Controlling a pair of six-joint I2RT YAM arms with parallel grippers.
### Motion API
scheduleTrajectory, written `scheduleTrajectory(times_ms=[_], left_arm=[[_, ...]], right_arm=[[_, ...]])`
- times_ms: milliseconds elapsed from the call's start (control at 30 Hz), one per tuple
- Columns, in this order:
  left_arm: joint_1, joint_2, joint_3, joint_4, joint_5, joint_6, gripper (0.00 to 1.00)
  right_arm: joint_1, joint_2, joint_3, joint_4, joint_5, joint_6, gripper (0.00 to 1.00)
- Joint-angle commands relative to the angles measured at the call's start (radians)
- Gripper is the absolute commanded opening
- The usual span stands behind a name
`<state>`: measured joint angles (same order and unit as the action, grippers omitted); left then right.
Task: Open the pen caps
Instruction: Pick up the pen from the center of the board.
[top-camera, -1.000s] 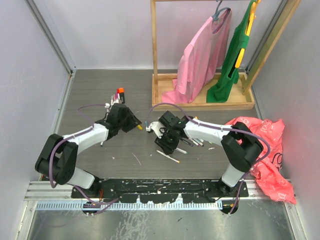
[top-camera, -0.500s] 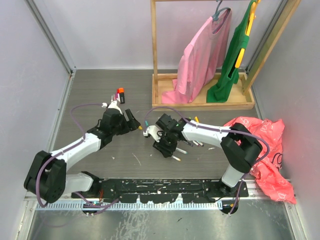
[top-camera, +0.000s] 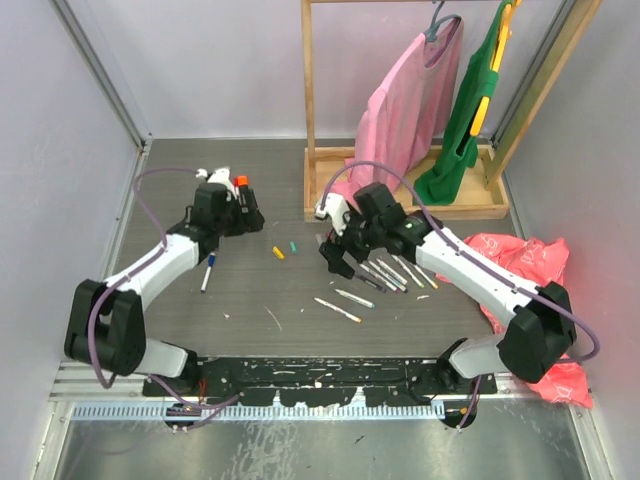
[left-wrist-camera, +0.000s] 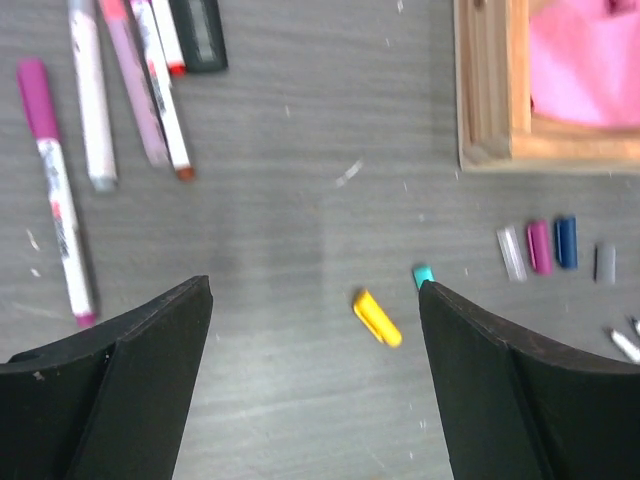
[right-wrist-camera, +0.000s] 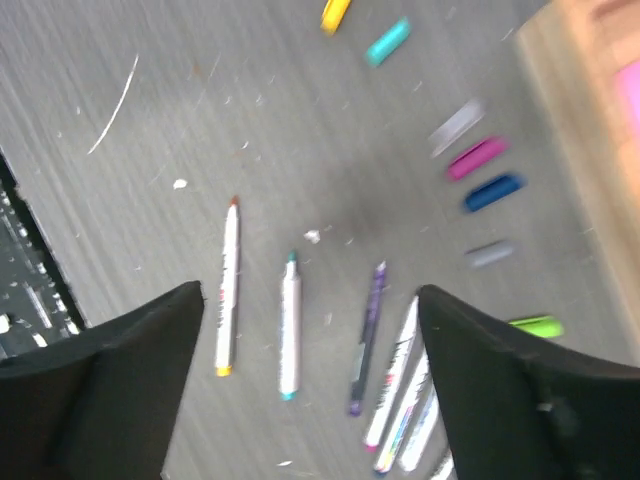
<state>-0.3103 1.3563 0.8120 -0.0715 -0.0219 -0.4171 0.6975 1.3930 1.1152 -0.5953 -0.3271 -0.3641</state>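
The orange cap of the marker is still on. My left gripper should next move outward and down over the black body of the orange-and-black marker and close there.
My left gripper is open and empty above the table, with a yellow pen cap and a teal cap lying under its right finger. More loose caps, white, magenta, blue and grey, lie to the right. My right gripper hangs open and empty over uncapped pens: a yellow-ended one, a teal one and a purple one. From above, the left gripper is left of centre and the right gripper is beside the pen row.
Several capped pens lie by the left gripper, next to an orange-and-black marker. One blue pen lies alone at the left. A wooden clothes rack base stands behind, and a red plastic bag lies at the right.
Both grippers have opened. The left arm has moved a little towards the back, to the marker. The right arm has lifted and moved slightly back, still near the middle of the table.
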Motion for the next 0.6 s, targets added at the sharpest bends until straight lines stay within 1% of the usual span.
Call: scheduleTrajectory(times_ms=[0,33,100,133,200,300,433,567], left_arm=[[0.046,0.145,0.194,-0.093,-0.017,0.110,0.85],[0.053,0.198,0.256,-0.128,-0.022,0.125,0.84],[0.061,0.305,0.390,-0.234,-0.027,0.155,0.80],[0.062,0.356,0.456,-0.274,-0.035,0.168,0.76],[0.064,0.437,0.579,-0.328,-0.056,0.194,0.71],[0.070,0.549,0.719,-0.392,-0.098,0.212,0.62],[0.075,0.718,0.916,-0.498,-0.102,0.225,0.54],[0.074,0.828,1.068,-0.586,-0.121,0.231,0.49]], right_arm=[[-0.054,-0.031,0.076,0.073,-0.090,0.016,1.00],[-0.068,-0.006,0.107,0.034,-0.148,0.009,1.00],[-0.095,0.042,0.144,-0.051,-0.272,-0.021,1.00],[-0.109,0.034,0.118,-0.028,-0.316,-0.028,1.00],[-0.144,-0.020,0.045,0.049,-0.305,-0.045,1.00],[-0.181,-0.089,-0.016,0.097,-0.325,-0.046,1.00],[-0.191,-0.141,-0.032,0.111,-0.310,-0.045,1.00],[-0.196,-0.154,-0.037,0.110,-0.296,-0.046,1.00]])
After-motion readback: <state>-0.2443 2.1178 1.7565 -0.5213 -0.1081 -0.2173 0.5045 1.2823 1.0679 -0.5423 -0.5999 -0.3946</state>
